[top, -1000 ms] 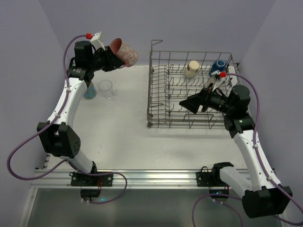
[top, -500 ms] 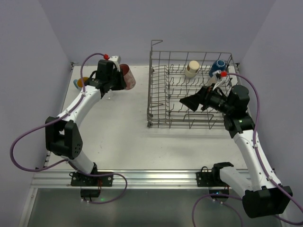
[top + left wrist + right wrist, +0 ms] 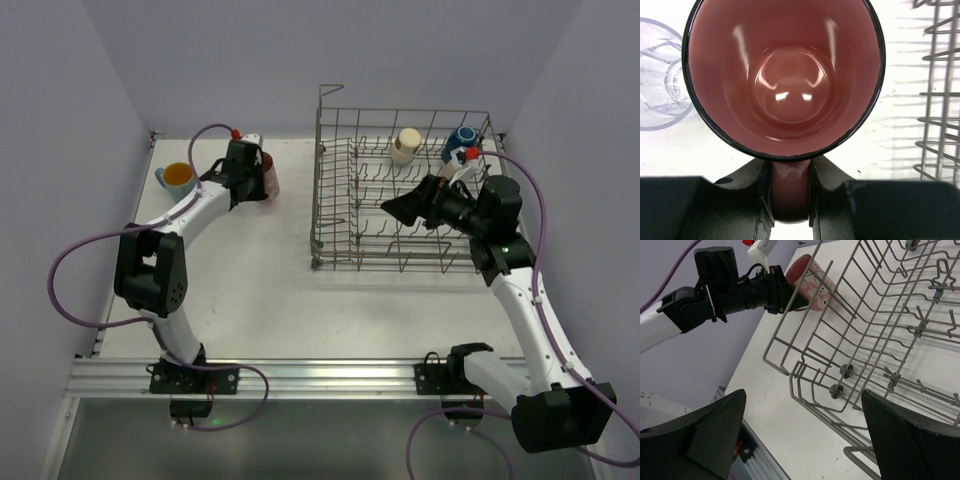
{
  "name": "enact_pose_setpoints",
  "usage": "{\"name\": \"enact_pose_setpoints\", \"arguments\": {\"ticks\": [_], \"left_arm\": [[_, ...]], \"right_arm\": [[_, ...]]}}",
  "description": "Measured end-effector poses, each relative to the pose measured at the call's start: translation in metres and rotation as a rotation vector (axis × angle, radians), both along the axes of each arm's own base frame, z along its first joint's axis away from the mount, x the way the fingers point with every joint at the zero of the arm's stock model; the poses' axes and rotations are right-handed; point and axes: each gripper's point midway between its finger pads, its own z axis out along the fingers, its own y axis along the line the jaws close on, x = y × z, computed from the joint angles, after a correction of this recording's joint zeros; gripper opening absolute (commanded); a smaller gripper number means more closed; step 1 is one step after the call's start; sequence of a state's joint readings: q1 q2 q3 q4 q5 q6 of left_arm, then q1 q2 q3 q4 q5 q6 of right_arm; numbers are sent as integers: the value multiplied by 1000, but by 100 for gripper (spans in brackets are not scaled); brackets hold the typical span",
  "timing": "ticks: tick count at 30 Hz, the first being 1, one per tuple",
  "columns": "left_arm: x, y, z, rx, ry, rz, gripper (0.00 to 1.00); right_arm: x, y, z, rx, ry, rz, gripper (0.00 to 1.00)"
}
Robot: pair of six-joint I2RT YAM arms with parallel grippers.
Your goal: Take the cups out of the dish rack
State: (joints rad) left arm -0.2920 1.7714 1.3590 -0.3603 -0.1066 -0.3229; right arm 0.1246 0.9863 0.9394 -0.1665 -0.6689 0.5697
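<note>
Bare space shows beside the clear glass [image 3: 657,82], before the rack, so I should lower the pink-red cup [image 3: 269,176] upright onto the table there with my left gripper.
My left gripper [image 3: 256,180] is shut on the pink-red cup [image 3: 269,176], clamping its handle [image 3: 790,192] between the jaws. The cup [image 3: 785,75] stands upright, mouth up, low over the table left of the dish rack [image 3: 330,215]. Close beside it is the clear glass [image 3: 657,82]. The light blue mug with an orange inside [image 3: 177,178] rests further left. A beige cup [image 3: 405,145] and a dark blue mug [image 3: 461,140] sit at the rack's far side. My right gripper [image 3: 403,211] hangs open over the rack [image 3: 850,330], holding nothing.
The rack's tall wire sides and upright prongs [image 3: 917,325] stand right under my right gripper [image 3: 804,391]. The purple walls close in on both sides. A metal rail [image 3: 330,375] runs along the near table edge.
The left arm swung down from high at the back left and lowered the pink-red cup beside the glass, turning it upright. The right gripper shifted slightly further over the rack.
</note>
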Motion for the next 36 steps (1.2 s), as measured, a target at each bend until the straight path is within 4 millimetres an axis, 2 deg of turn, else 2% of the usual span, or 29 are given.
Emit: {"name": "enact_pose_setpoints", "arguments": {"ticks": [12,17,24,26,29,33,36], "left_arm": [[10,8,-46,65,60,36,0],[13,9,-48,80,55,30,0],[19,8,-48,82,48,25,1],[19,8,-48,79,49,23,14],[19,7,-48,76,50,22,26],[18,7,-48,70,51,27,38],[18,6,-48,62,50,33,49]], "right_arm": [[16,-5,-11,-14,46,-52,99],[33,-10,-16,-35,83,-104,99],[73,-26,-31,-113,191,-254,98],[83,-29,-33,-140,214,-292,98],[102,-33,-35,-187,237,-350,98],[128,-44,-40,-270,271,-448,99],[149,-61,-43,-350,295,-556,99]]}}
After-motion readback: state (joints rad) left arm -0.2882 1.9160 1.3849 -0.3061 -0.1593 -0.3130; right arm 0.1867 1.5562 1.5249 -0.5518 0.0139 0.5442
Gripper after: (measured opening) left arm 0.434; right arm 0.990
